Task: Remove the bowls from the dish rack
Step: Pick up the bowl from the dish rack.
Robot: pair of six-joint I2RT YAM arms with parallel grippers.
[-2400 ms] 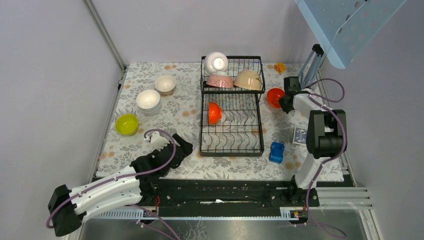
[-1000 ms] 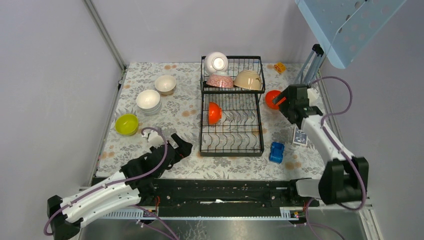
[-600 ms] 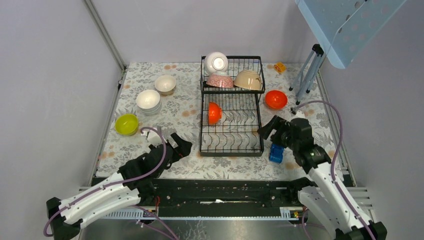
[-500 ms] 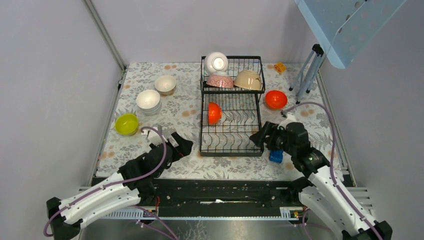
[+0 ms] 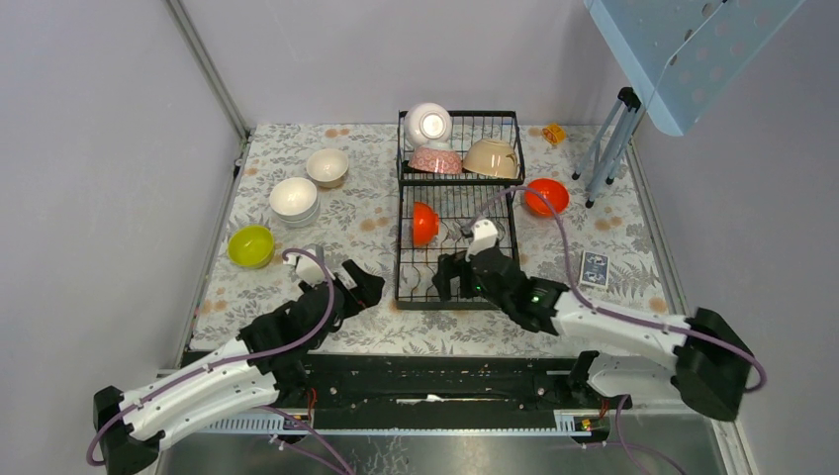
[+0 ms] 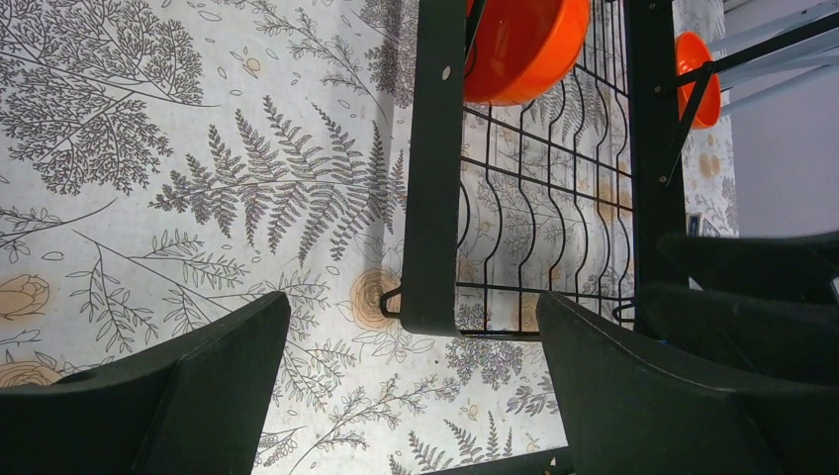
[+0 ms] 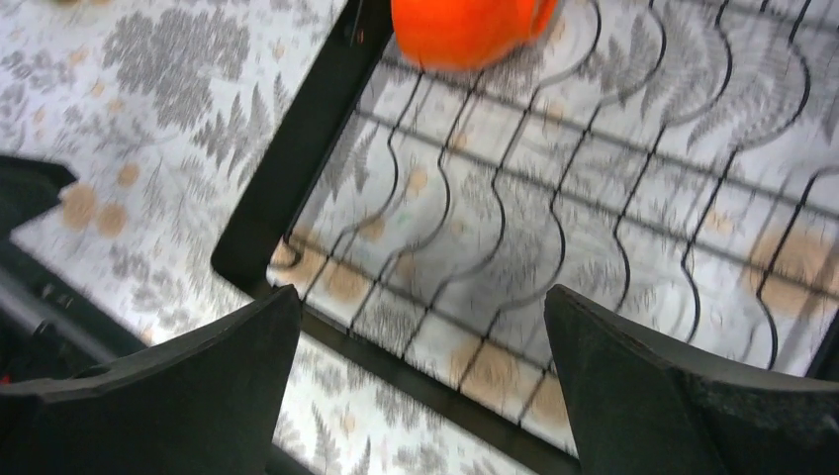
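The right gripper should next move outward and down around the near side of the tray's orange bowl (image 5: pixel 424 239) (image 7: pixel 463 45), because the bowl stands outward of the gripper and below it.
The black wire dish rack (image 5: pixel 400 259) stands mid-table. Its upper basket holds a white bowl (image 5: pixel 427 124), a pink-patterned bowl (image 5: pixel 435 159) and a beige bowl (image 5: pixel 492 157). An orange bowl (image 5: pixel 423 224) (image 6: pixel 519 45) (image 7: pixel 465 30) stands on edge in the lower tray. On the mat lie another orange bowl (image 5: pixel 546 196), stacked white bowls (image 5: pixel 294 199), a cream bowl (image 5: pixel 326 165) and a yellow-green bowl (image 5: pixel 250 245). My right gripper (image 5: pixel 450 277) (image 7: pixel 420 292) hovers open and empty over the tray's front left corner. My left gripper (image 5: pixel 354 287) (image 6: pixel 412 302) is open and empty, left of that corner.
A playing card (image 5: pixel 594 269) lies right of the rack. A small orange toy (image 5: pixel 554 133) sits at the back right beside tripod legs (image 5: pixel 604 158). Grey walls close in the mat on both sides and at the back.
My right arm left the orange bowl on the mat right of the rack and swung left to the tray's front. The left gripper has barely moved.
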